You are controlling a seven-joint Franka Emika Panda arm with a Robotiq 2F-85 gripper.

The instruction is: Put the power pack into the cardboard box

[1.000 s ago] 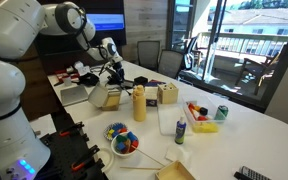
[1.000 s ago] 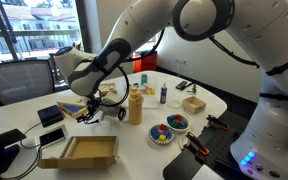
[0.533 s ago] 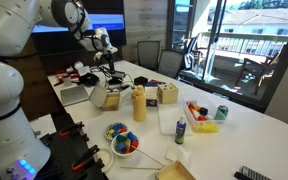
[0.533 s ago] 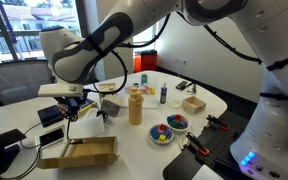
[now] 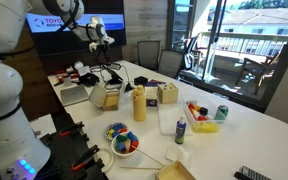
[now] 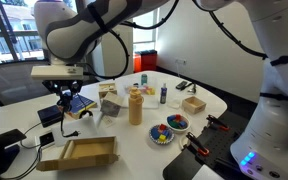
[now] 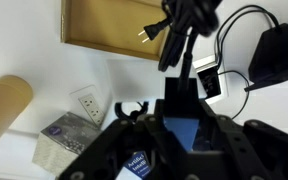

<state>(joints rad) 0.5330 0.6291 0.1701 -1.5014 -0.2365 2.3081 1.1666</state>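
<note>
The black power pack (image 7: 187, 40) needs to go up and across with my gripper next, and it's too early to lower it for release, as the open cardboard box (image 7: 112, 22) isn't under it yet.
My gripper (image 7: 181, 100) is shut on the black power pack (image 7: 187, 40), which sticks out past the fingers with a two-pin plug (image 7: 149, 33) at its side. The open cardboard box (image 7: 114, 30) lies flat on the white table beyond it. In both exterior views the gripper (image 6: 64, 95) (image 5: 104, 40) is held high above the table. In an exterior view a thin black cable (image 5: 110, 68) hangs down from it. The cardboard box (image 6: 79, 152) sits at the near table edge, below and slightly to the side of the gripper.
A yellow bottle (image 6: 135, 104), a bowl of coloured pieces (image 6: 169, 128), a small brown box (image 6: 193, 104) and black blocks (image 6: 49, 115) stand on the table. A second black adapter with cable (image 7: 279, 55), a grey speckled box (image 7: 64, 140) and a white socket (image 7: 86, 100) lie below.
The gripper has risen higher above the table, carrying the power pack, and has shifted towards the cardboard box side. The cable now dangles free.
</note>
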